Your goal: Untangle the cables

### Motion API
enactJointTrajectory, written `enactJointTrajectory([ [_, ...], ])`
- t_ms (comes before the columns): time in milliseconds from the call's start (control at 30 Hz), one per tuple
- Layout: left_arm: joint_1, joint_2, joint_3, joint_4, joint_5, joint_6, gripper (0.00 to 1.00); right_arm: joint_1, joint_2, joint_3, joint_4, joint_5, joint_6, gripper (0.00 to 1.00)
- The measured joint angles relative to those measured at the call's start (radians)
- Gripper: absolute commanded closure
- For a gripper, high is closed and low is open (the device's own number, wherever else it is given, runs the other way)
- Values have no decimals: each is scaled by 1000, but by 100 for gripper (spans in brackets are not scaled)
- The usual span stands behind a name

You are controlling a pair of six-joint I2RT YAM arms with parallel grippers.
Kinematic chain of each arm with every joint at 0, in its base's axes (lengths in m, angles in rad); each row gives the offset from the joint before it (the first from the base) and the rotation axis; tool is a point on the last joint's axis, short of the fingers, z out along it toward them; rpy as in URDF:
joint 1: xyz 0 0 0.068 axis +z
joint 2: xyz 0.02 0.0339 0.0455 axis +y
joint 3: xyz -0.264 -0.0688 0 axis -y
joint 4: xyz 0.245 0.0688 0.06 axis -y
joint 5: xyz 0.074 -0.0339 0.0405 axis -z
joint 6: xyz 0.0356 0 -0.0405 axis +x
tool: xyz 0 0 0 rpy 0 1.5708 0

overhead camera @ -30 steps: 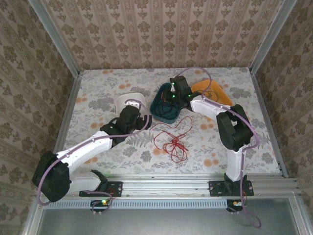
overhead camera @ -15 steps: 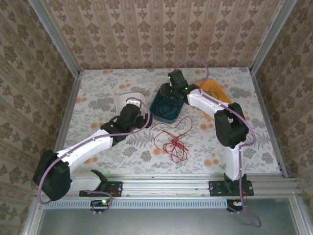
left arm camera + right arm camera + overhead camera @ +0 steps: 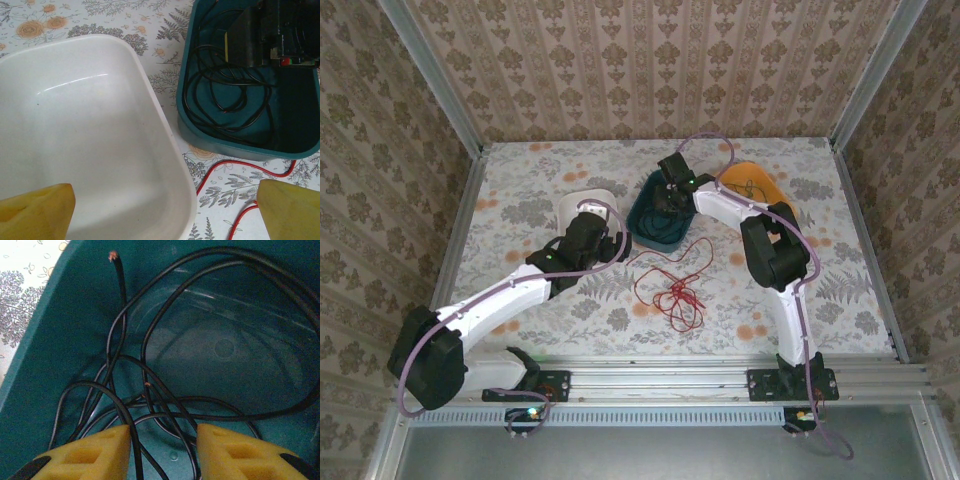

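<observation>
I need to lift my right gripper up out of the teal bin (image 3: 655, 240). Then I need to move it back and down onto the red cable's far bend, which is clear of the tangle.
A black cable (image 3: 121, 290) lies in loose overlapping loops inside the teal bin (image 3: 655, 240), its bare end pointing up at the left wall. My right gripper (image 3: 162, 455) is down in that bin, open, its yellow fingers (image 3: 85, 455) either side of several black strands without closing on them. A red cable (image 3: 672, 295) lies tangled on the flowered table in front of the bin. One red strand (image 3: 227, 162) curves past the teal bin (image 3: 240, 147). My left gripper (image 3: 165, 220) hangs open over the white bin's (image 3: 100, 125) near corner, holding nothing.
The white bin (image 3: 582, 203) stands just left of the teal one. An orange bin (image 3: 757, 185) with a cable in it sits behind to the right. The right gripper's black body (image 3: 265, 35) fills the teal bin's far end. Patterned walls enclose the table.
My right gripper has swung left and lowered into the teal bin over the black cable. The left arm and the red cable have stayed put.
</observation>
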Motion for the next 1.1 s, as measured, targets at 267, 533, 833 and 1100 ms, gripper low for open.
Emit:
enactJointTrajectory([
  [267, -12, 2, 0, 9, 86, 69, 5, 0, -204, -186, 88, 2, -39, 57],
  [533, -69, 104, 19, 31, 314, 174, 6, 0, -565, -444, 156, 21, -26, 57],
  [833, -159, 309, 118, 43, 447, 232, 7, -35, -671, -677, 36, 55, 15, 56],
  [1100, -180, 346, 135, 50, 485, 258, 7, -69, -573, -730, 28, 47, 23, 58],
])
